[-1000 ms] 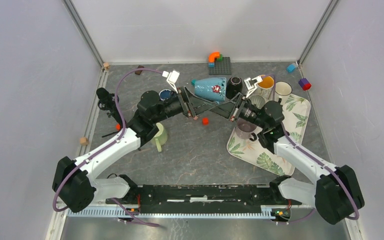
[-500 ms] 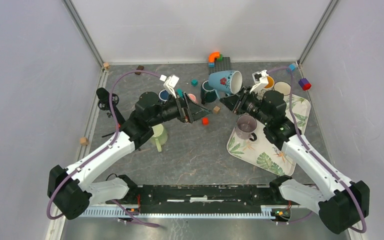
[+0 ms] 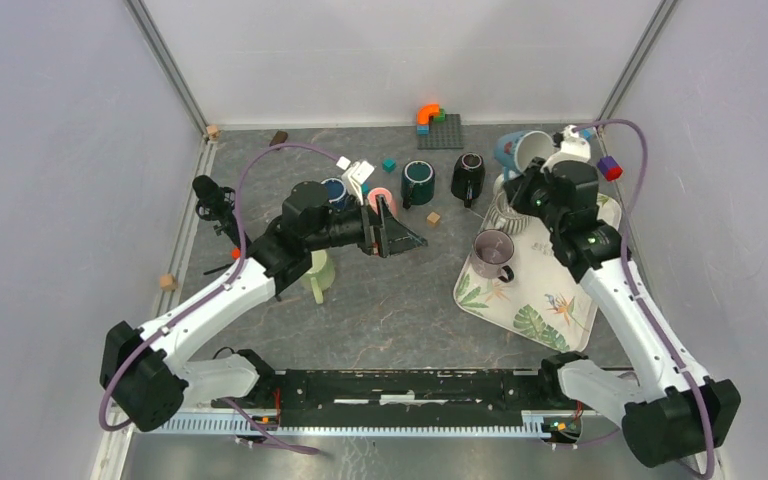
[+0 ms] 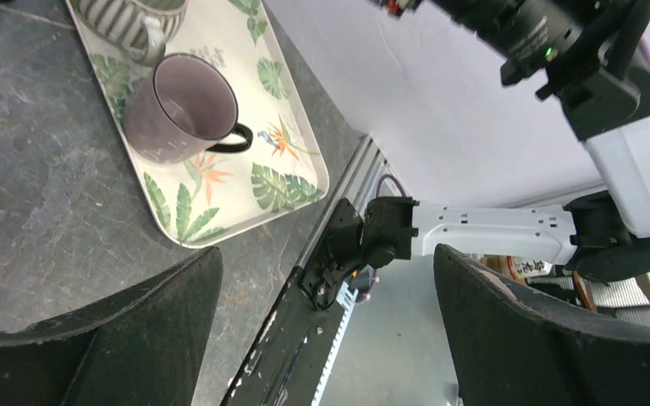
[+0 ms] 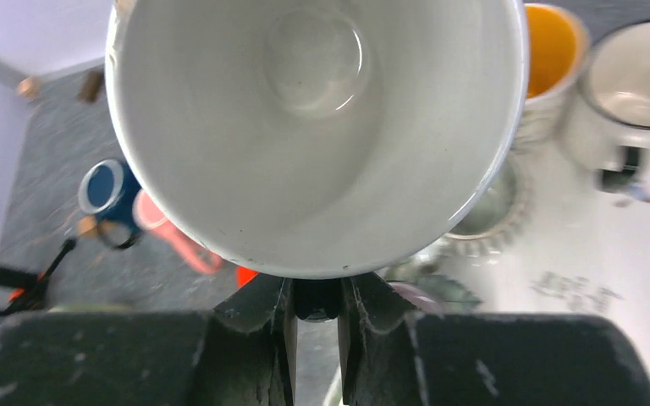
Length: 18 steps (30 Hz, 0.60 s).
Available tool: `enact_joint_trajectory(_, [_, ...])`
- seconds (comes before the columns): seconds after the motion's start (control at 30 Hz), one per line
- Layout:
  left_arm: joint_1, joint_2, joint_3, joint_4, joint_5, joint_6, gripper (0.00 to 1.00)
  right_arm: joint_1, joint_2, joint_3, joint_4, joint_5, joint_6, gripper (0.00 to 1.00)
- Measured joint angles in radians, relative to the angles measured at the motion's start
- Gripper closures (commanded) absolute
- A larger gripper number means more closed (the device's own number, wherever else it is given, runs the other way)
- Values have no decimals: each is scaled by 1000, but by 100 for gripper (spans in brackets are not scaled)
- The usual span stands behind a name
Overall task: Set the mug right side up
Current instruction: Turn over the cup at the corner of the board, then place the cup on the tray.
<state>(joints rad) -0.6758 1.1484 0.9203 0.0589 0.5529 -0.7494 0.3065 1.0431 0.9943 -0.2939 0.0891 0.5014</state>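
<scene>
I will carry the mug to the tray's bare far corner (image 3: pixel 607 208), lower it and let it go there, because that corner is below my right gripper and to its right in the top view.
The blue mug (image 3: pixel 513 149) with a white inside is lifted over the far end of the leaf-print tray (image 3: pixel 562 303). My right gripper (image 3: pixel 526 176) is shut on its handle. In the right wrist view the mug's open mouth (image 5: pixel 317 118) faces the camera and fills the top, with the gripper (image 5: pixel 316 306) clamped on the dark handle just under the rim. My left gripper (image 3: pixel 401 236) is open and empty over the middle of the table. In the left wrist view (image 4: pixel 326 334) its two dark fingers stand wide apart.
A purple mug (image 3: pixel 491 255) stands upright on the tray, also in the left wrist view (image 4: pixel 183 106), with a striped mug (image 4: pixel 132 17) behind it. An orange-lined mug (image 5: pixel 553 52) and a white mug (image 5: pixel 630 91) stand there too. A dark green mug (image 3: pixel 418 183), a black mug (image 3: pixel 467 176), a pale green mug (image 3: pixel 320 272) and small blocks lie on the table.
My right arm has carried the blue mug from the middle back of the table to the far right, over the tray, turning it. My left gripper has opened, letting go of the mug's handle, and come down a little.
</scene>
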Motion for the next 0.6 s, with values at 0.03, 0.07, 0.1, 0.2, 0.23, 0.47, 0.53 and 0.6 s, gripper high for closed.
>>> enact_joint_trajectory(0.03, [0,16,5,-4,11,2,0,-33,3,4,-9,6,-5,100])
enact_joint_trajectory(0.07, [0,31,9,-7,26,4,0,-71,6,5,-20,7,-12,100])
enact_joint_trajectory(0.1, [0,45,12,-12,35,7,0,-106,10,5,-32,12,-18,100])
enact_joint_trajectory(0.2, [0,70,18,-27,60,14,0,-203,28,8,-79,36,-38,100])
enact_joint_trajectory(0.23, [0,75,20,-34,69,18,0,-238,37,10,-97,43,-45,100])
enact_joint_trajectory(0.47, [-1,82,29,-69,108,47,0,-441,94,27,-150,20,-67,100])
enact_joint_trajectory(0.53, [-1,85,31,-83,116,57,0,-491,108,27,-154,11,-74,100])
enact_joint_trajectory(0.6, [-1,85,31,-95,124,68,0,-531,116,26,-160,2,-82,100])
